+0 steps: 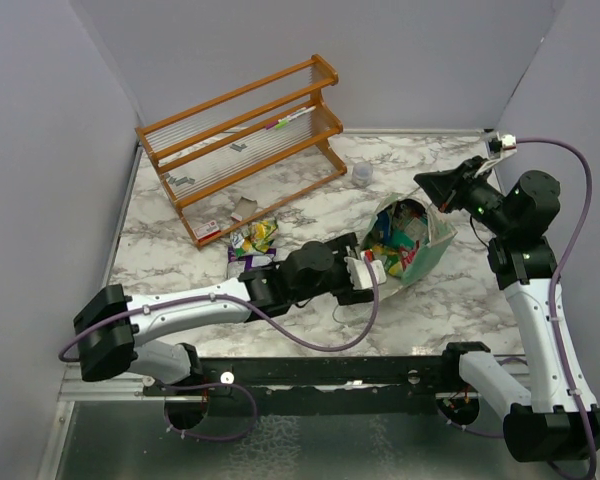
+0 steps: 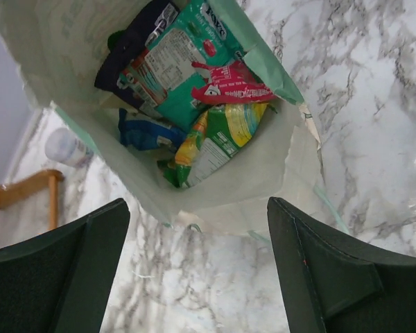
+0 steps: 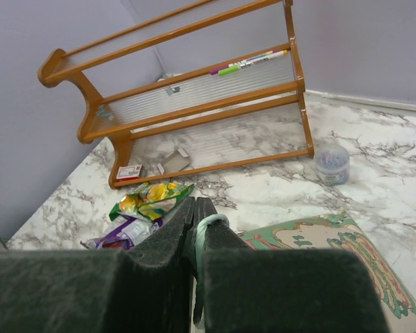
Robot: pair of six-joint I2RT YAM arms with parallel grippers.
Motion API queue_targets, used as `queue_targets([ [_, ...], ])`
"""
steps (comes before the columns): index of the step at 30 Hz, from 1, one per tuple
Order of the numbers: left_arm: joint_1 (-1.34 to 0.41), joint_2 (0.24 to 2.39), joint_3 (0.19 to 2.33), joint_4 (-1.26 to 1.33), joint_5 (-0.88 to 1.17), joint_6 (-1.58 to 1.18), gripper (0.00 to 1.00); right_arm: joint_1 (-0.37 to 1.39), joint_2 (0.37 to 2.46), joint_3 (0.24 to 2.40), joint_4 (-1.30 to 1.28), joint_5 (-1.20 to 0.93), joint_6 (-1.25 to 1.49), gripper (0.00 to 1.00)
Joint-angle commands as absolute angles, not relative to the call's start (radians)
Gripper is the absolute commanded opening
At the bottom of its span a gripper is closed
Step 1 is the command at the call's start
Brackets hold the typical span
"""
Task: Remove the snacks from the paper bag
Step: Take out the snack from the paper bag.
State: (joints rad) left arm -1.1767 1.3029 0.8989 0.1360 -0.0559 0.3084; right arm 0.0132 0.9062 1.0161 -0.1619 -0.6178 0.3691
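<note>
The green-yellow packet's near corner point(image 1: 384, 256) is below the left gripper, to its right in the top view, so the robot should lower the gripper that way into the open bag point(image 1: 435, 250).
The mint-green paper bag point(image 1: 435, 250) lies tilted on the marble table, its mouth facing my left gripper. Inside it I see a teal packet point(image 2: 173, 66), a pink-red packet point(image 2: 229, 87), a green-yellow packet point(image 2: 215, 142) and a dark blue wrapper point(image 2: 128, 48). My left gripper point(image 1: 372, 272) is open and empty just before the bag's mouth point(image 2: 249, 187). My right gripper point(image 1: 425, 183) is shut on the bag's thin handle point(image 3: 209, 225) and holds it up. A green-yellow packet point(image 1: 258, 236) and a purple packet point(image 1: 242, 258) lie on the table left of the bag.
A wooden rack point(image 1: 240, 140) stands at the back left with small cards point(image 1: 208, 230) at its foot. A small grey cup point(image 1: 363, 174) stands behind the bag. Grey walls close in the left, back and right sides.
</note>
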Motion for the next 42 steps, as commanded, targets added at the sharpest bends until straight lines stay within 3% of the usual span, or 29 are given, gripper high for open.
queue_targets([
  [1,-1.193,1.379,0.998,0.09,0.035,0.613,0.84,0.017,0.885,1.017,-0.123,-0.608,0.364,0.02],
  [8,-1.193,1.573,1.181,-0.029,0.109,0.806,0.82,0.017,0.881,1.027,-0.132,-0.606,0.363,0.02],
  [15,-1.118,1.792,1.392,-0.158,0.139,0.807,0.72,0.017,0.875,1.04,-0.147,-0.604,0.357,0.02],
  [22,-1.108,1.904,1.429,-0.135,0.204,0.834,0.74,0.017,0.867,1.032,-0.138,-0.609,0.363,0.02],
  [31,-1.076,1.993,1.464,-0.109,0.16,0.827,0.68,0.017,0.861,1.031,-0.138,-0.616,0.37,0.02],
  [34,-1.066,1.995,1.473,-0.115,0.158,0.8,0.58,0.017,0.86,1.029,-0.138,-0.616,0.372,0.02],
  [37,-1.06,1.985,1.475,-0.118,0.15,0.773,0.37,0.017,0.858,1.027,-0.138,-0.618,0.373,0.02],
  [40,-1.06,1.969,1.471,-0.116,0.13,0.754,0.23,0.017,0.858,1.026,-0.137,-0.618,0.374,0.02],
  [42,-1.059,1.95,1.471,-0.117,0.132,0.736,0.19,0.017,0.858,1.026,-0.138,-0.619,0.374,0.02],
])
